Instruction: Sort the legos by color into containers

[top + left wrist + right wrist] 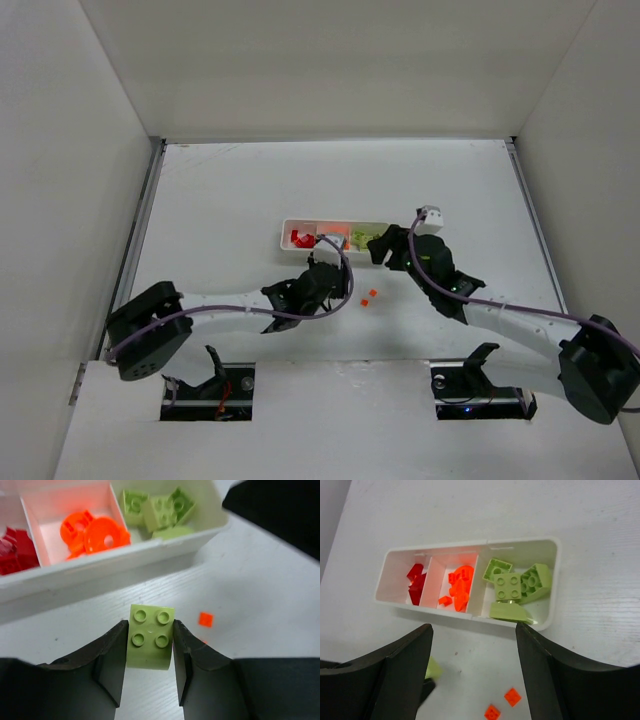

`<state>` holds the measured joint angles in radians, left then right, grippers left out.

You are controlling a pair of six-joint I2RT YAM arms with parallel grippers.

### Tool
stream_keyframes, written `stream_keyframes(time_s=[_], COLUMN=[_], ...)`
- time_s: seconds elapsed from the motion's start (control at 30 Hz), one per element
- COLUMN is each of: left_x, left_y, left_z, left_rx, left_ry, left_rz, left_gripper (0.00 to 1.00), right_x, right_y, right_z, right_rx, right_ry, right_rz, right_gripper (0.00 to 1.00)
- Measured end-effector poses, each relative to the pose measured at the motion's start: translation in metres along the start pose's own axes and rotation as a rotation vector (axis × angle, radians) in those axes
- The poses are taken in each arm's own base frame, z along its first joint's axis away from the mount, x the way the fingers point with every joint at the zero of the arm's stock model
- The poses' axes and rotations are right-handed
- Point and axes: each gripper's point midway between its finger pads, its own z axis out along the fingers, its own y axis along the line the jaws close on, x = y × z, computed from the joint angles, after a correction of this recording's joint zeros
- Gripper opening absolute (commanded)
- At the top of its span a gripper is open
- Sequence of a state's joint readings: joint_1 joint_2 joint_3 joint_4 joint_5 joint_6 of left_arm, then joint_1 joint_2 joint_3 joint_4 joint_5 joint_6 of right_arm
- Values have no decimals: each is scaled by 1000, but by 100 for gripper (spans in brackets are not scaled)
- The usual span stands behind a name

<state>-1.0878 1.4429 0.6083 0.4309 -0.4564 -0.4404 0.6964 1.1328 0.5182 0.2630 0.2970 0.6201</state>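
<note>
The robot's left gripper will carry the matching lego outward over the green legos' compartment [367, 238] [162, 512] and let go, because that compartment lies outward of the gripper, to its right in the top view.
In the left wrist view a pale yellow-green lego [151, 635] with four studs sits between my left gripper's [150, 647] fingers, which press both its sides just above the table. The white container tray [100, 565] lies right ahead, holding red legos [15, 550], orange legos [97, 535] and green legos [160, 510] in separate compartments. Two small orange legos [512, 696] lie loose on the table below my right gripper [475, 645], which hangs open and empty near the tray's green end [520, 543]. From above, the left gripper [325, 272] is just short of the tray [283, 238].
The right arm's dark body [280, 515] crosses the upper right of the left wrist view, close to the tray's end. A loose orange lego [205, 619] lies just right of the left fingers. White walls enclose the table on the sides and back.
</note>
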Motion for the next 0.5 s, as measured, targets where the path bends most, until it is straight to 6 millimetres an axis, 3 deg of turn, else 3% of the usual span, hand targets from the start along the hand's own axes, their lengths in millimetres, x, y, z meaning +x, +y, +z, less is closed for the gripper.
stream_keyframes(time_s=[0.1, 0.2, 0.3, 0.37, 0.5], left_x=[-39, -79, -108, -115, -96], left_y=[-7, -16, -26, -31, -25], left_z=[-12, -6, 16, 36, 76], left_rx=[27, 33, 34, 31, -5], left_ry=[-85, -149, -177, -171, -104], left_rz=[-64, -111, -133, -135, -111], left_gripper=[24, 24, 24, 24, 25], right_x=[-12, -25, -33, -35, -36], right_y=[-15, -28, -39, -45, -45], right_z=[-4, -9, -12, -12, -12], right_rx=[40, 74, 101, 115, 118], right_ry=[-50, -102, -137, -146, -149], right_rz=[38, 81, 116, 125, 135], right_gripper=[48, 30, 29, 31, 36])
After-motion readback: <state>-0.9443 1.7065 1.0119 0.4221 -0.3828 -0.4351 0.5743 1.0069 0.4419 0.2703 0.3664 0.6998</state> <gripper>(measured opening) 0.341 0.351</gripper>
